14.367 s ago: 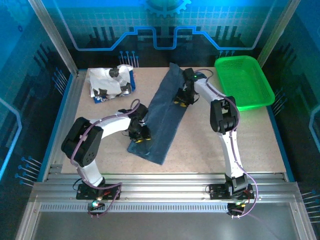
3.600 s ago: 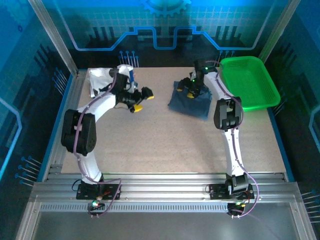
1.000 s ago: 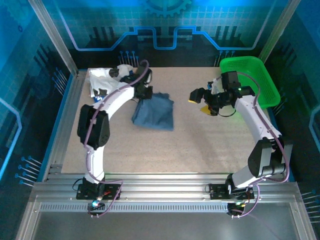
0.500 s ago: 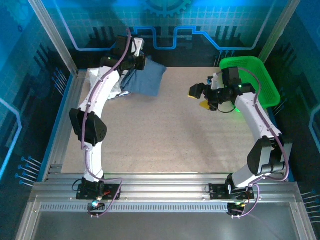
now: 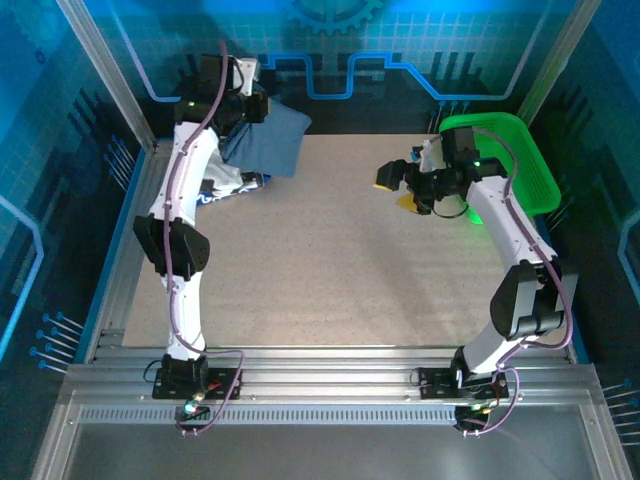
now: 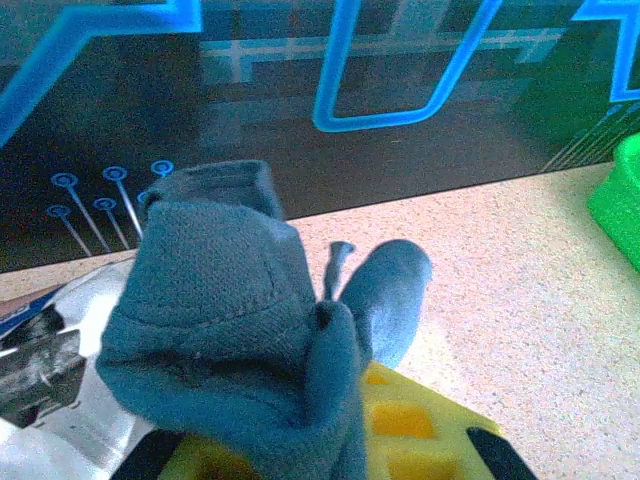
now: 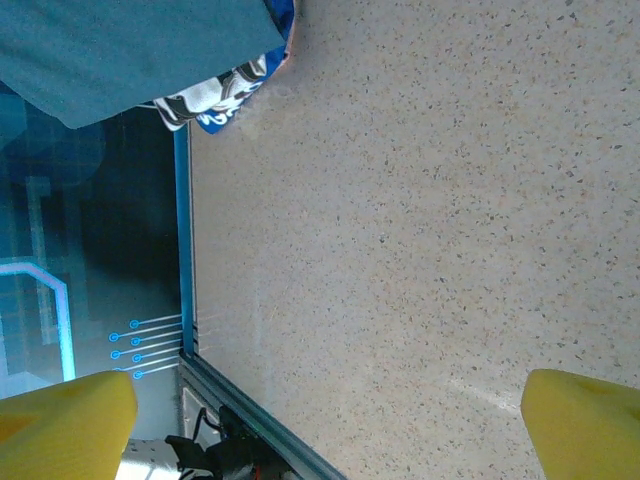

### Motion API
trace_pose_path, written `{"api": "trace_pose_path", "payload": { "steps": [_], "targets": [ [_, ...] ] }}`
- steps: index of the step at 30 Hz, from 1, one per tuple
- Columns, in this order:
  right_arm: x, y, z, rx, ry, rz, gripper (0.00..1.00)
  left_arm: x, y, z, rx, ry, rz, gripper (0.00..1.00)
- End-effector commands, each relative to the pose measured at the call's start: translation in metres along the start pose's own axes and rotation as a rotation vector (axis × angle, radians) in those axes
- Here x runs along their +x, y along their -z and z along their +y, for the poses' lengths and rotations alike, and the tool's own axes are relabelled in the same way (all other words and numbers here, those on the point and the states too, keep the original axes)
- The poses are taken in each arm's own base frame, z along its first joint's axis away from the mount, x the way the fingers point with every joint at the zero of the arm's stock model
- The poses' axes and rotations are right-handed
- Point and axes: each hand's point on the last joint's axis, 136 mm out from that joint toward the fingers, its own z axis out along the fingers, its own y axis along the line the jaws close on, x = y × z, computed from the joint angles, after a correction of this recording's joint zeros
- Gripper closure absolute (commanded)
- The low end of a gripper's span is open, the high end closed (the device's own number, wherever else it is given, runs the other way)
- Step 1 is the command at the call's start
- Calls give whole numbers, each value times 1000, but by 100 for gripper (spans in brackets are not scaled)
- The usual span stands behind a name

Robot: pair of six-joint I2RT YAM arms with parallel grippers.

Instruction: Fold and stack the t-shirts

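The left gripper moves toward the frame bar next and releases the blue t-shirt over the white printed t-shirt [image 5: 212,182] [image 6: 70,365], since the cloth juts past it toward the basket.
The folded dark slate-blue t-shirt [image 5: 268,138] hangs in the air at the far left corner, with my left gripper [image 5: 250,106] shut on its bunched edge. In the left wrist view the blue cloth [image 6: 220,320] drapes over the yellow fingers [image 6: 425,440]. The white printed t-shirt [image 5: 212,182] lies crumpled on the table beneath it, partly covered, and shows as the white shirt [image 6: 55,405] and the printed edge [image 7: 215,95]. My right gripper [image 5: 400,186] hovers open and holds nothing, left of the basket; the blue shirt [image 7: 130,45] is far from its fingertips [image 7: 70,420].
A bright green mesh basket [image 5: 512,160] stands at the far right corner, its rim [image 6: 622,195] also in the left wrist view. The speckled tabletop [image 5: 340,260] stretches between the arms. A metal frame rail [image 7: 250,435] bounds the table's left side.
My left arm has carried the blue shirt up and farther to the back left, over the white shirt. The right gripper has opened and moved up.
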Motion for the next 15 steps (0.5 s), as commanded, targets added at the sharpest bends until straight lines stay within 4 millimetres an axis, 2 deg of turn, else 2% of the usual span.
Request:
{"api": "trace_pose_path", "payload": {
  "steps": [1, 15],
  "targets": [
    [-3, -2, 3, -14, -4, 22, 0, -21, 11, 1, 34, 10, -63, 100],
    [-1, -12, 1, 2, -12, 42, 0, -13, 17, 41, -15, 55, -32, 100]
  ]
}}
